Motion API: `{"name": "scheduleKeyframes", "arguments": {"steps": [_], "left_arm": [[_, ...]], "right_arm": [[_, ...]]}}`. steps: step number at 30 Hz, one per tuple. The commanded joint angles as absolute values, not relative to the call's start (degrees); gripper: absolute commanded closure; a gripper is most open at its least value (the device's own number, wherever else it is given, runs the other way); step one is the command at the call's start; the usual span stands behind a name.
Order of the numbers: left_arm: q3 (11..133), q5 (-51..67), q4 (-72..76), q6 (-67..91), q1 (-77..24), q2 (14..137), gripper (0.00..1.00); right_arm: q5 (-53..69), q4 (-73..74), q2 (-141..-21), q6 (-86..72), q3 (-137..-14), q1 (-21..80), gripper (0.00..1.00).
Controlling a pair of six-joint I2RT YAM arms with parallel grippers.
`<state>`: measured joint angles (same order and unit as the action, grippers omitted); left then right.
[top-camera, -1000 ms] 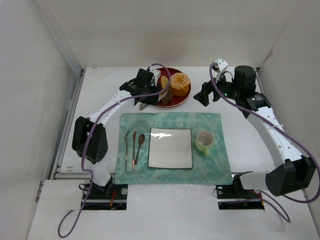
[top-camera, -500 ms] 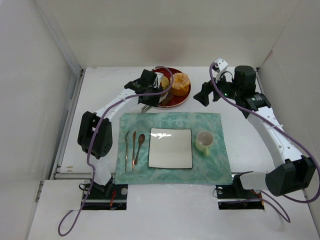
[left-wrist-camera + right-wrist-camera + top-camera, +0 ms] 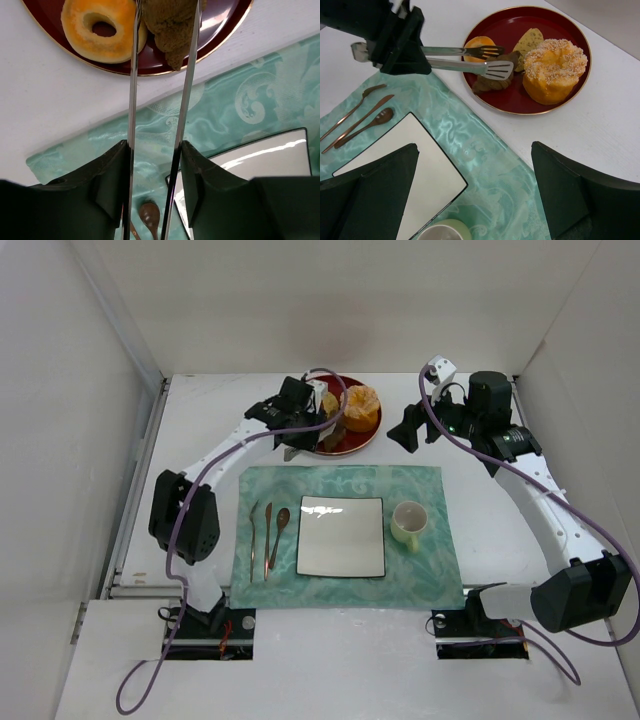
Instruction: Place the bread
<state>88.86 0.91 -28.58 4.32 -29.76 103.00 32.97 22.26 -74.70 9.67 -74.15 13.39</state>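
Next I should lift the bread in my left gripper's tongs back over the white square plate (image 3: 341, 537) (image 3: 264, 158) and lower it there, since that plate stands empty.
The bread (image 3: 490, 82), a dark brown croissant shape, lies at the near left of the red plate (image 3: 560, 107). In the left wrist view it (image 3: 172, 30) sits between the tips of the metal tongs (image 3: 132, 100). My left gripper (image 3: 156, 190) is shut on the tongs, whose tips (image 3: 492, 62) close around the bread. I cannot tell whether the bread is off the plate. In the top view the left gripper (image 3: 298, 403) is at the plate's left edge. My right gripper (image 3: 475, 146) is open and empty, hovering to the right of the plate (image 3: 408, 430).
On the red plate (image 3: 352, 443) are a ring doughnut (image 3: 102, 30), a pale oval bread (image 3: 529, 42) and a sesame bun (image 3: 555, 70). The green mat (image 3: 420, 560) holds a white square plate (image 3: 341, 536), a cup (image 3: 408, 523) and cutlery (image 3: 266, 538).
My left gripper has shifted slightly right over the red plate with the tongs, and its elbow has swung. The right arm has not moved.
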Motion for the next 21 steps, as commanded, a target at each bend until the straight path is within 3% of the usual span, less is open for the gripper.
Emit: {"name": "scheduleKeyframes", "arguments": {"steps": [1,6,15,21], "left_arm": [[89.3,-0.09,-27.25,4.57,-30.59,95.54,0.79],[89.82,-0.62,-28.3,4.57,-31.11,94.31,0.86],[88.51,-1.76,-32.17,6.32,-35.68,87.72,0.86],[82.98,-2.55,-36.29,10.71,-44.02,77.97,0.84]], "right_arm": [[33.31,19.6,-73.56,9.93,-74.44,13.01,0.0],[33.31,19.6,-73.56,9.93,-74.44,13.01,0.0],[32.7,19.6,-73.56,9.93,-74.44,13.01,0.0],[32.17,19.07,-72.51,9.93,-73.92,13.01,0.0]]}}
